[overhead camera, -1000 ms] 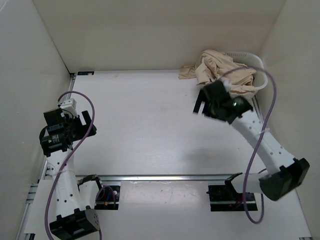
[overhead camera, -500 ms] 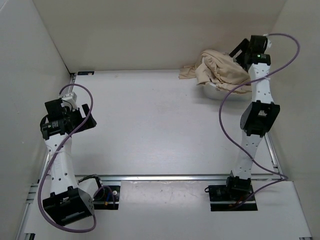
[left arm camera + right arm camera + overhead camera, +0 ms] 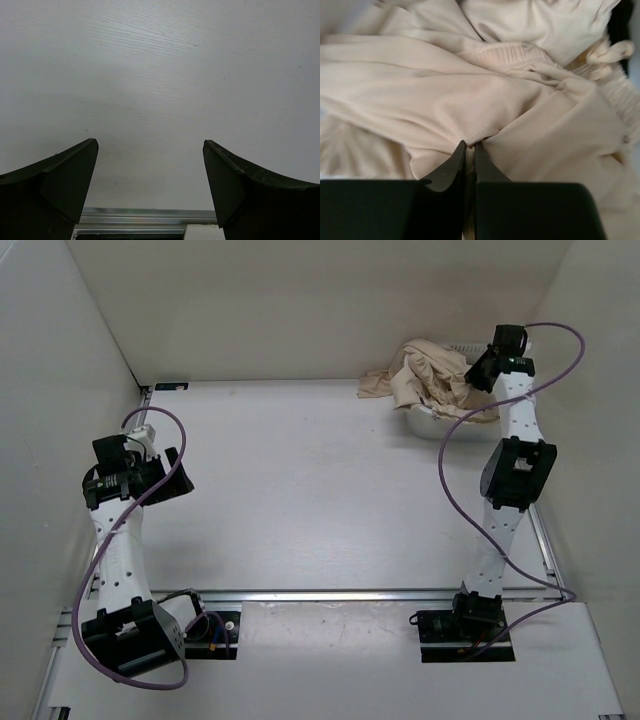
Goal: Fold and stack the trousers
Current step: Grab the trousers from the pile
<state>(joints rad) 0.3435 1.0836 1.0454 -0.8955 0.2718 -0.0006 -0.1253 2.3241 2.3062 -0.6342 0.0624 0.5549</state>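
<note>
My right gripper is holding the pinched trousers and will next rise out of the basket (image 3: 420,422). It will carry the trousers over the table's middle, then let go of them from high up so they drop there, because that surface is bare.
A crumpled heap of beige trousers (image 3: 432,380) fills a white basket (image 3: 420,422) at the table's back right corner, one edge spilling over onto the table. My right gripper (image 3: 478,372) reaches down into the heap from the right. In the right wrist view the right gripper (image 3: 470,146) is shut, with a fold of the beige trousers (image 3: 470,100) pinched between its tips. My left gripper (image 3: 170,478) hovers over the bare table at the left. In the left wrist view the left gripper (image 3: 150,155) is open with nothing between its fingers.
White walls enclose the table on the left, back and right. An aluminium rail (image 3: 330,595) runs across the near edge between the arm bases. Purple cables (image 3: 455,455) loop beside both arms. A drawstring and elastic waistband (image 3: 607,52) show in the heap.
The right arm swung from the table's middle right up to the basket, dropped into the heap, and its gripper closed on a fold of cloth. The left arm barely shifted.
</note>
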